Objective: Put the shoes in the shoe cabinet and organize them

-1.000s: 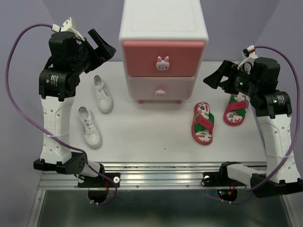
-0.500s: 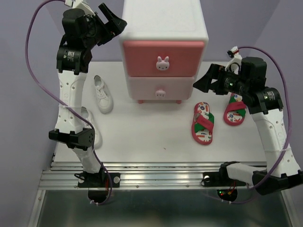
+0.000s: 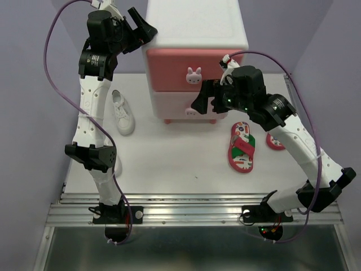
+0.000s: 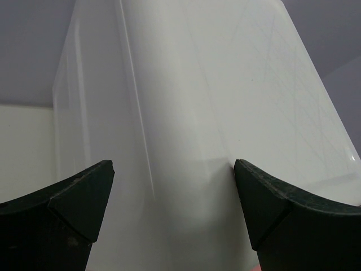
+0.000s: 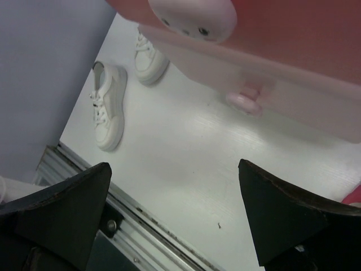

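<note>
To go outward around the upper drawer's bunny knob (image 3: 194,76) (image 5: 196,18), I will raise my right gripper and turn it square to the drawer first.
The shoe cabinet (image 3: 194,25) stands at the back centre, with a darker pink upper drawer (image 3: 169,70) and a paler lower drawer (image 3: 169,104), both shut. My left gripper (image 3: 145,28) is open at the cabinet's top left corner; in the left wrist view its fingers (image 4: 79,197) straddle the white side wall (image 4: 186,101). My right gripper (image 3: 203,97) is open and empty just in front of the lower drawer. In the right wrist view a bunny knob (image 5: 194,17) is above the open gripper (image 5: 175,209). One white sneaker (image 3: 122,113) lies left of the cabinet. One red flip-flop (image 3: 241,147) lies right of centre.
The second sneaker (image 3: 114,165) is mostly hidden behind the left arm; both sneakers (image 5: 107,107) (image 5: 149,59) show in the right wrist view. The second flip-flop (image 3: 274,141) peeks out under the right arm. A pink cabinet foot (image 5: 245,101) and the table's metal front rail (image 3: 192,212) are in view.
My left gripper has moved right to the cabinet's top left corner. My right arm has swung left from above the flip-flops to the front of the lower drawer.
</note>
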